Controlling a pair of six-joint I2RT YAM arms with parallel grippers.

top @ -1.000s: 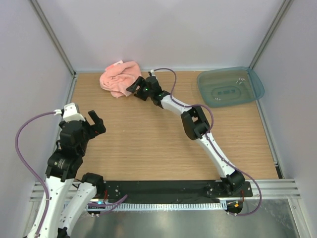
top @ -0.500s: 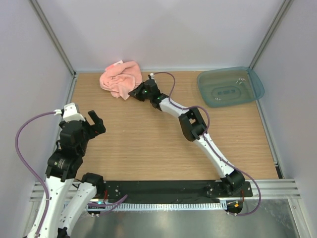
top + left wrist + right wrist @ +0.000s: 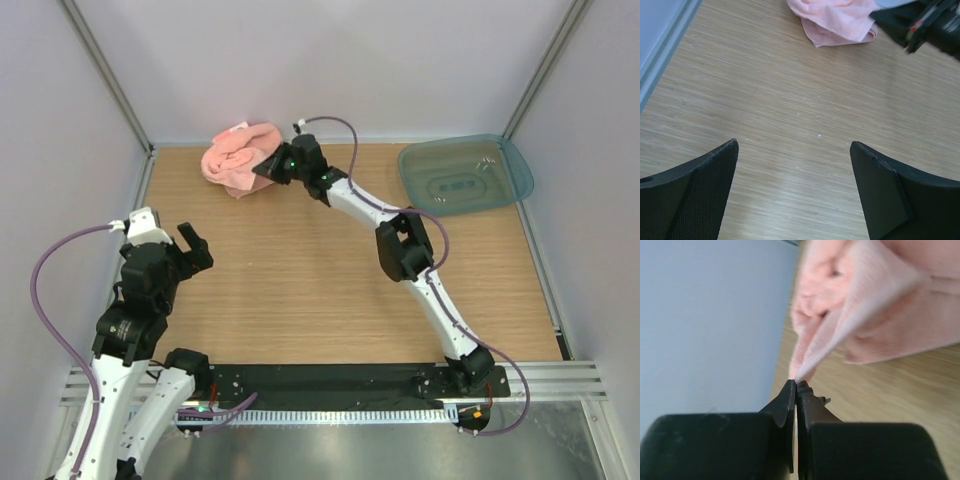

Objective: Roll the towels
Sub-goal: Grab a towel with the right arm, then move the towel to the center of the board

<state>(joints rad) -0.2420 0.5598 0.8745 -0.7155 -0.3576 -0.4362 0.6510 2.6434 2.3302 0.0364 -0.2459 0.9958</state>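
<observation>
The towels lie below and outward of my left gripper's fingers, past bare wood, so it will move out and down onto their near corner next.
The towels (image 3: 232, 160) lie in one crumpled salmon-pink heap at the back left corner of the table; I cannot tell one cloth from the other. My right gripper (image 3: 264, 167) is at the heap's right side, shut on a thin fold of towel (image 3: 865, 305) pinched at its tips (image 3: 796, 384). The fold is stretched up from the heap, off the wood. My left gripper (image 3: 197, 250) hangs open over bare wood at the left, well short of the heap. In the left wrist view the towels (image 3: 837, 22) show far ahead of its spread tips (image 3: 794, 145).
A teal see-through tray (image 3: 465, 175) lies at the back right corner. Grey walls and metal posts close in the table on three sides, and the heap lies close to the back wall. Bare wood (image 3: 300, 270) fills the middle.
The right gripper has closed on the towel's edge and moved back and up, tugging a fold out of the heap. The left arm has stayed put.
</observation>
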